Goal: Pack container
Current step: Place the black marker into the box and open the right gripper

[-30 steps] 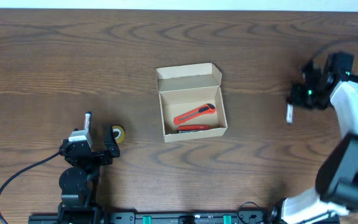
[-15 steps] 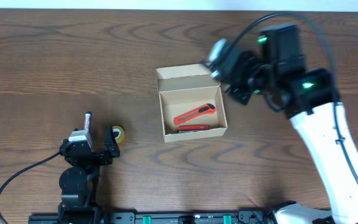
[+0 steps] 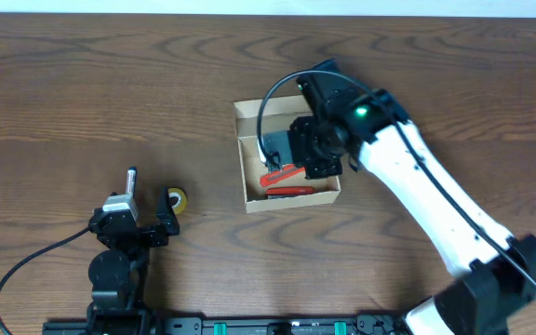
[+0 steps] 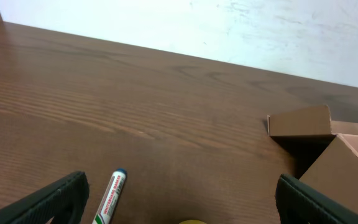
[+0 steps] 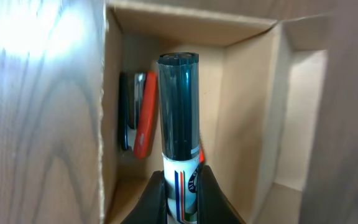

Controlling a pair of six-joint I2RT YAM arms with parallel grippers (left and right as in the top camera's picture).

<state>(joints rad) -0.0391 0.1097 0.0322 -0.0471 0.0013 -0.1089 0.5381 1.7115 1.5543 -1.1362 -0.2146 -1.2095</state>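
Note:
My right gripper will lower the white marker into the container next, into the gap between the red pocket knife and utility knife, because that gap is open.
The tan cardboard container [image 3: 246, 167] stands open at the table's middle, its flap lid up at the back. Inside lie a red utility knife [image 3: 282, 176] and a red pocket knife [image 3: 291, 191]; both show in the right wrist view [image 5: 143, 115]. My right gripper [image 3: 296, 149] is over the container, shut on a white marker with a black cap [image 5: 179, 118], held above the box's inside [image 5: 253, 93]. My left gripper [image 4: 179, 205] is open at the front left, around a blue-capped whiteboard marker [image 4: 109, 198] and a yellow tape roll [image 3: 176, 199].
The whiteboard marker [image 3: 130, 180] lies beside the left gripper [image 3: 128, 228] on the wooden table. The container's lid corner [image 4: 300, 121] shows at the right of the left wrist view. A pale wall runs behind the table.
My right arm has swung from the far right edge to over the container, carrying the marker. The left arm has not moved.

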